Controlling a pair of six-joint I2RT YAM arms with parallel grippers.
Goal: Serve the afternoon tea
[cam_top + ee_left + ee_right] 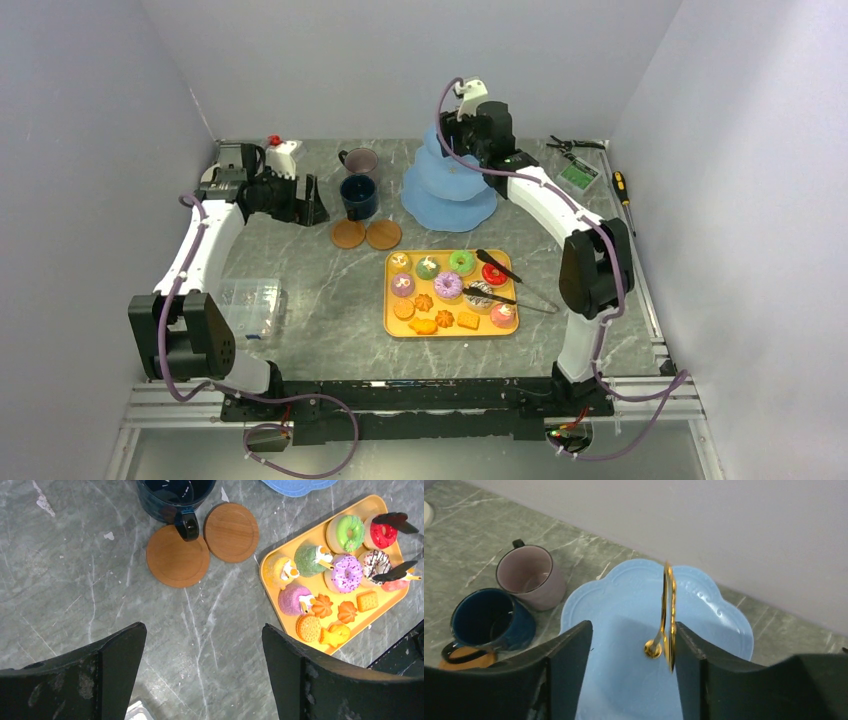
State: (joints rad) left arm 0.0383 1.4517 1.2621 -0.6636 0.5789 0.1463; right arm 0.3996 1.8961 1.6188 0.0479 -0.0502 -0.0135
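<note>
The left gripper moves to the right in the top view and down around the far arm's black tip next, because the tongs' arms lie apart.
The light-blue three-tier stand stands at the back middle of the table. My right gripper hovers over its top plate, open, with the gold ring handle between the jaws, close against the right finger. The mauve mug and the dark-blue mug stand left of the stand. Two brown coasters lie bare in front of the mugs. Doughnuts, cupcakes and orange biscuits fill the yellow tray. My left gripper is open and empty above bare table.
Black tongs lie across the tray's right side. A clear plastic box sits near the left arm. A white tape roll lies at the back left. Pliers and a screwdriver lie at the back right. Walls enclose three sides.
</note>
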